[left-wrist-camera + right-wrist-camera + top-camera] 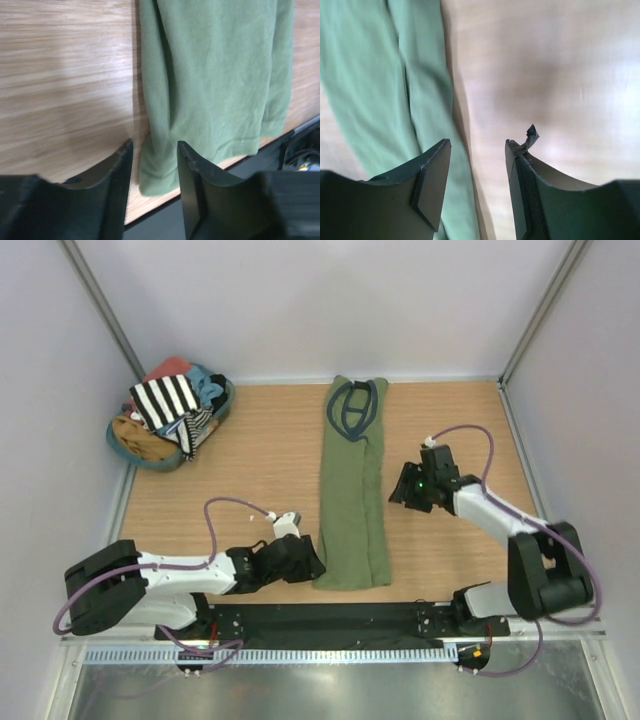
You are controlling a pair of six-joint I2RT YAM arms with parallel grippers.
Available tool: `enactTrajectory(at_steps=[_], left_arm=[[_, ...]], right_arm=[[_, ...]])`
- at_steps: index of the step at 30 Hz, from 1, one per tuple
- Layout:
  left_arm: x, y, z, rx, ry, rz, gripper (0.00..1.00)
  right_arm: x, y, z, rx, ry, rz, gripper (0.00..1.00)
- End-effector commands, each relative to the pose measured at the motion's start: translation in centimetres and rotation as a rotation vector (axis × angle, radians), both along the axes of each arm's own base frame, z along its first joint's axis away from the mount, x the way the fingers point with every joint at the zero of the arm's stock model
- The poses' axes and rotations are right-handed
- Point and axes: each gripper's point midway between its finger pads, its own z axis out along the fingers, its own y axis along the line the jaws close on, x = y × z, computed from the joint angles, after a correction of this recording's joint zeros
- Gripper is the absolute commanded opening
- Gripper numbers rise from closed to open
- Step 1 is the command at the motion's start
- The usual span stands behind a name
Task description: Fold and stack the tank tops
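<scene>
My left gripper is around one corner of the hem. My right gripper should move back along the folded tank top's edge and go down around the hem's other corner to close.
The olive green tank top [352, 490] lies folded lengthwise into a long narrow strip down the table's middle, dark neckline at the far end. It also shows in the left wrist view [215, 75] and the right wrist view [380, 85]. My left gripper [312, 558] is open and empty at the strip's near left corner [155, 170], jaws either side of the hem corner. My right gripper [400, 490] is open and empty just right of the strip's right edge, midway along. The black-and-white striped tank top [168, 400] lies on top of the basket pile.
A blue basket [120, 445] at the far left corner holds several garments, including a salmon-red one [168, 368] and a light blue one [212, 385]. The black base rail [330, 618] runs along the table's near edge. Walls close in the table on three sides.
</scene>
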Motion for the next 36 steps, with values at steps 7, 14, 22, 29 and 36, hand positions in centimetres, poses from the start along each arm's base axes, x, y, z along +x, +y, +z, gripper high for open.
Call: enactTrajectory(at_steps=[7, 14, 22, 29, 36], left_arm=[[-2.2, 3.7, -2.4, 0.183, 0.034, -0.029, 0.49], [-2.3, 3.5, -2.4, 0.177, 0.041, -0.021, 0.49], [-2.4, 2.8, -2.0, 0.165, 0.042, -0.034, 0.45], [-2.9, 2.0, -2.2, 0.152, 0.062, -0.046, 0.39], [-3.3, 1.0, -2.3, 0.126, 0.089, -0.066, 0.00]], right_arm=[[-13.1, 1.6, -0.3, 0.148, 0.140, 0.095, 0.60], [-17.6, 2.7, 0.0, 0.172, 0.162, 0.130, 0.64], [-19.9, 4.0, -0.9, 0.200, 0.178, 0.170, 0.57], [-20.8, 4.8, -1.7, 0.175, 0.184, 0.195, 0.48], [-21.1, 5.7, -0.9, 0.206, 0.182, 0.229, 0.01]])
